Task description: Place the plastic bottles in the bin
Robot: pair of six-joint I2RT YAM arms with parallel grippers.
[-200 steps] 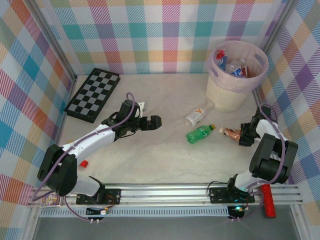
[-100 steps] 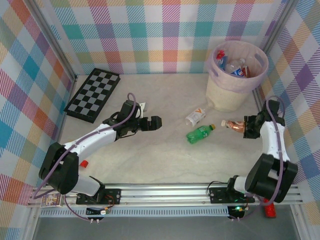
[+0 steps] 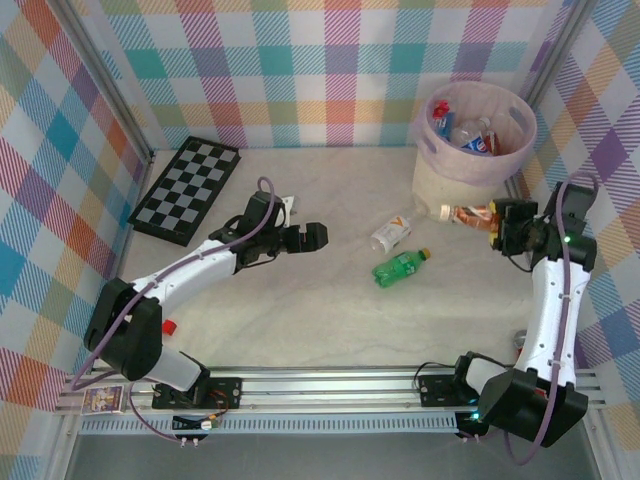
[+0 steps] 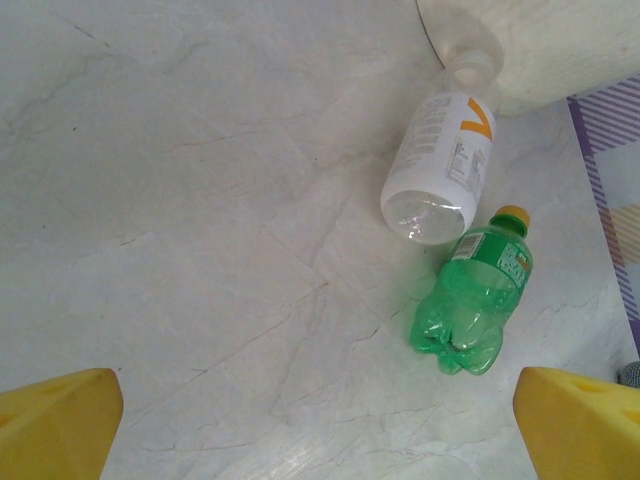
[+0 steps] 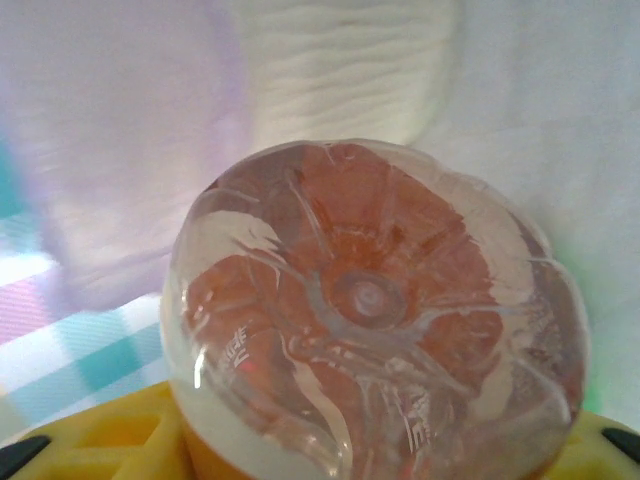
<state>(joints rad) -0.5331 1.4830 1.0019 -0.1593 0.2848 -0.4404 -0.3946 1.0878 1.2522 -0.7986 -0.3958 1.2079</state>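
Observation:
Next, my right gripper needs to rise and move outward over the bin's open top (image 3: 484,122) to release the brown bottle (image 3: 466,214), since the bottle is still beside the bin's outer side.
The cream bin (image 3: 452,186) with a pink liner stands at the back right and holds several bottles (image 3: 470,135). My right gripper (image 3: 499,224) is shut on a brown bottle (image 3: 466,214), held sideways in the air beside the bin's wall. In the right wrist view the bottle's base (image 5: 375,310) faces the camera, with the bin (image 5: 350,70) behind it. A green bottle (image 3: 402,266) (image 4: 470,305) and a clear bottle with a white label (image 3: 390,234) (image 4: 440,165) lie on the table. My left gripper (image 3: 312,238) (image 4: 320,430) is open, left of both, holding nothing.
A chessboard (image 3: 186,190) lies at the back left. A small red object (image 3: 169,327) sits by the left arm's base, and a small white item (image 3: 286,211) lies behind the left wrist. Checked walls enclose the table.
My right arm has lifted the brown bottle off the table and carried it back toward the bin. The left gripper has shifted slightly back and to the right.

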